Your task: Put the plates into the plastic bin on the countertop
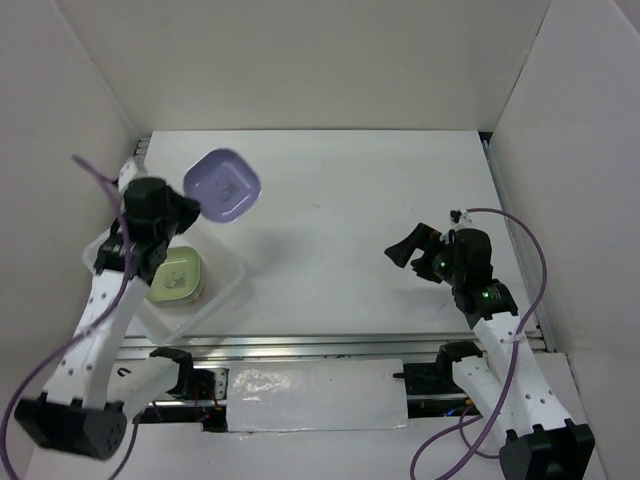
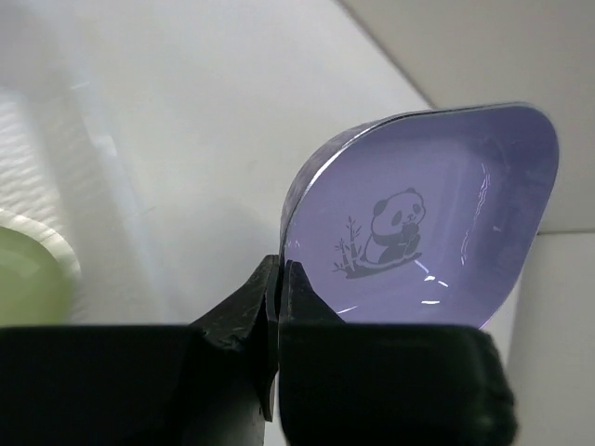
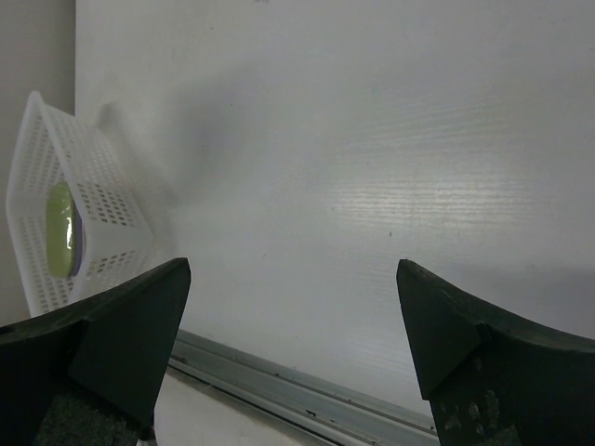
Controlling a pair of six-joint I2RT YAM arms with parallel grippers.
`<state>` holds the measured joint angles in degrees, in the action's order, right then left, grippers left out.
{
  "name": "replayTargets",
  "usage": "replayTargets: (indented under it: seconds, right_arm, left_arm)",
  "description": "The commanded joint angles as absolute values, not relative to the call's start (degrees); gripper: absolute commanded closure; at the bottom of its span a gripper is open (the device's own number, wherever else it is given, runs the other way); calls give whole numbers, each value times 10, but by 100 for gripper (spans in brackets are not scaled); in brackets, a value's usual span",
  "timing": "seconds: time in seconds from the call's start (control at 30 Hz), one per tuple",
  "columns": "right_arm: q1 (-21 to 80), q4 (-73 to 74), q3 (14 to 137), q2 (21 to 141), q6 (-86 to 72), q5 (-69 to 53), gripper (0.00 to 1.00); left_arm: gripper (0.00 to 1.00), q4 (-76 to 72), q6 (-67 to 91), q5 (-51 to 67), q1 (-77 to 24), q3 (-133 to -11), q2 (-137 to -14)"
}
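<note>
My left gripper will next bring the purple plate (image 1: 223,186) back and down onto the green plate in the bin. Then it will let go of the purple plate.
My left gripper (image 1: 192,207) is shut on the rim of a purple plate (image 1: 223,186) with a panda print and holds it above the countertop (image 1: 350,220), just beyond the plastic bin (image 1: 225,285). In the left wrist view the gripper (image 2: 279,269) pinches the plate's (image 2: 437,214) edge. A green plate on a stack (image 1: 178,278) lies inside the bin, also seen in the left wrist view (image 2: 28,279). My right gripper (image 1: 403,251) is open and empty over the right side of the countertop; in its own view (image 3: 293,269) the bin (image 3: 93,204) shows at the far left.
White upright walls enclose the countertop at the back and both sides. A metal rail (image 1: 330,345) runs along the front edge, also in the right wrist view (image 3: 297,395). Purple cables hang from both arms.
</note>
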<state>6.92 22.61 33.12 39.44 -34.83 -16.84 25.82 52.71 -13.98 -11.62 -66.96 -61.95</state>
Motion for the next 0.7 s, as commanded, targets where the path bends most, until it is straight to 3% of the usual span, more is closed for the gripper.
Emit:
replayTargets:
  seconds: [0.0, 0.17, 0.67]
  right_arm:
    - [69, 236, 358, 389, -334, -182, 0]
    - [71, 238, 359, 392, -337, -185, 0]
    - [86, 236, 359, 400, -337, -190, 0]
  left_arm:
    - [100, 337, 552, -148, -53, -587, -492]
    - [100, 405, 606, -131, 42, -522, -374]
    - [100, 388, 574, -53, 192, -424, -428]
